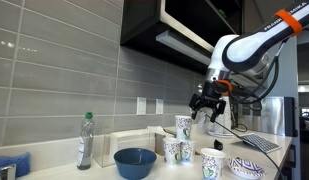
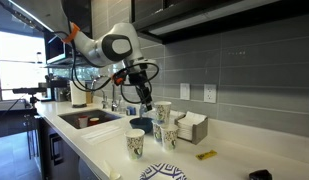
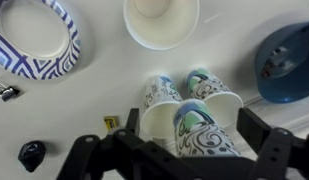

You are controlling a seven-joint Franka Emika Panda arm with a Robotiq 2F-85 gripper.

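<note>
My gripper should next move back off the top cup and then go down onto that single cup's rim (image 1: 212, 153) (image 3: 161, 18) by the patterned bowl, apart from the stack.
Three patterned paper cups form a small stack: two stand side by side (image 3: 159, 95) and a third (image 3: 199, 128) rests on top of them. In both exterior views the top cup (image 1: 183, 124) (image 2: 162, 111) sits just below my gripper (image 1: 207, 103) (image 2: 146, 100). In the wrist view the gripper (image 3: 192, 125) straddles that cup from above, open, its dark fingers (image 3: 132, 121) wide on either side and not touching it. Another single cup (image 3: 161, 18) (image 1: 212, 163) stands apart on the white counter.
A blue bowl (image 1: 135, 162) (image 3: 289, 65) and a blue-and-white patterned bowl (image 1: 246, 168) (image 3: 34, 40) flank the cups. A bottle (image 1: 85, 140) stands further along, a napkin holder (image 2: 192, 127) by the tiled wall, a sink (image 2: 89, 118) beyond. Small black (image 3: 31, 153) and yellow (image 3: 111, 122) items lie nearby.
</note>
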